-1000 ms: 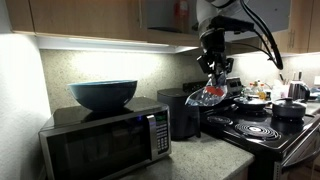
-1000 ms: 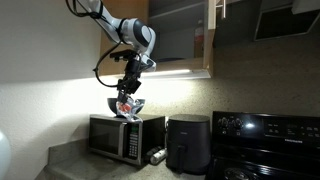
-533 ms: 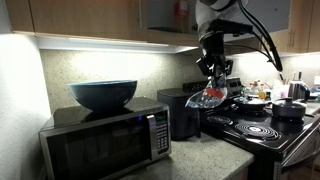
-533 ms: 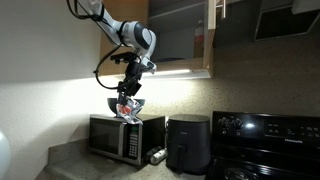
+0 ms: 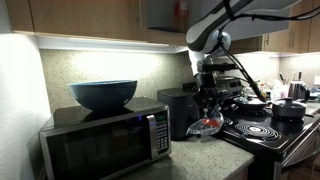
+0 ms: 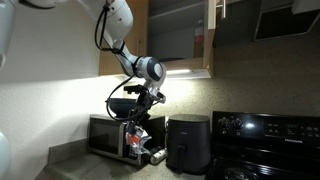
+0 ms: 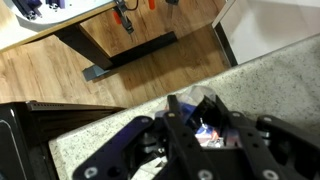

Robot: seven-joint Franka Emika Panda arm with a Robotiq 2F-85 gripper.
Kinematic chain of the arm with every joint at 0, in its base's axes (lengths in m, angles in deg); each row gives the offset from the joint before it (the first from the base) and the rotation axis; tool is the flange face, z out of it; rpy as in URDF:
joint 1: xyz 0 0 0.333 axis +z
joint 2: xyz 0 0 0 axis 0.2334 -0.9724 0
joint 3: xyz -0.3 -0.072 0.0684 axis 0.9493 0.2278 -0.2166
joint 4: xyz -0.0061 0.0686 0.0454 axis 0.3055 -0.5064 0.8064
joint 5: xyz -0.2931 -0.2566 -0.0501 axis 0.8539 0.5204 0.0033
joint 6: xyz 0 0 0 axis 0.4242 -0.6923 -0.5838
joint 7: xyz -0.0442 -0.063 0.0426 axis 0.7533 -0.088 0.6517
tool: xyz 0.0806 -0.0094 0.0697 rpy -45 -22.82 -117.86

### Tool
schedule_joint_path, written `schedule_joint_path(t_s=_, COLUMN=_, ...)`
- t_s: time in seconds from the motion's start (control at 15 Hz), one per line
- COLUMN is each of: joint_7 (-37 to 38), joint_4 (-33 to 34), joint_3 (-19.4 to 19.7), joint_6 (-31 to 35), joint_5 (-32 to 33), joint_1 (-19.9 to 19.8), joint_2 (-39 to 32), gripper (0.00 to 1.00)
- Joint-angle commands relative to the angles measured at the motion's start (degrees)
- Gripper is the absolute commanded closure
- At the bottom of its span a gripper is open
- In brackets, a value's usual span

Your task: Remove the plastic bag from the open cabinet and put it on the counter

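The plastic bag (image 5: 208, 125) still hangs above the bare speckled counter in front of the air fryer. My gripper needs to move down onto that counter to release the bag.
The plastic bag (image 5: 208, 125) is clear with red and blue contents. It hangs from my gripper (image 5: 210, 112) low over the counter, in front of the microwave and air fryer. In an exterior view the bag (image 6: 137, 136) sits in front of the microwave door, under the gripper (image 6: 142, 122). In the wrist view the gripper fingers (image 7: 203, 128) are shut on the bag (image 7: 207, 134), above the speckled counter (image 7: 270, 80). The open cabinet (image 6: 178, 35) is above.
A microwave (image 5: 105, 142) with a blue bowl (image 5: 103, 94) on top stands on the counter. A black air fryer (image 6: 187, 143) is next to it, and a can (image 6: 157, 155) lies on the counter. A stove (image 5: 265, 128) holds pots.
The arm has dropped from above microwave height to near the counter, carrying the bag down with it.
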Motion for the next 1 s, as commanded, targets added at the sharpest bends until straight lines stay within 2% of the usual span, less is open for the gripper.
schedule_joint_path(t_s=0.0, joint_7=2.4, joint_4=1.5, joint_3=0.6, joint_6=-1.7, joint_5=0.5, joint_1=0.7, joint_2=-4.4, gripper=0.87)
schedule_joint_path(t_s=0.07, joint_7=0.4, joint_4=0.3, joint_3=0.7, joint_6=-0.2, joint_5=0.0, joint_1=0.7, joint_2=-3.0, gripper=0.65)
schedule_joint_path(t_s=0.33, joint_7=0.6, joint_4=0.9, joint_3=0.8, joint_6=-0.4, joint_5=-0.1, joint_1=0.8, joint_2=-4.9, gripper=0.65)
schedule_joint_path(t_s=0.4, joint_7=0.6, joint_4=1.1, joint_3=0.8, joint_6=-0.5, joint_5=-0.1, joint_1=0.8, joint_2=-4.9, gripper=0.87)
schedule_joint_path(t_s=0.8, joint_7=3.1, joint_4=-0.1, joint_3=1.3, joint_6=5.9, joint_5=0.6, joint_1=1.3, joint_2=-11.4, gripper=0.87)
schedule_joint_path(t_s=0.93, joint_7=5.4, joint_4=-0.6, joint_3=1.9, joint_6=9.8, joint_5=1.7, joint_1=1.8, joint_2=-13.7, gripper=0.87)
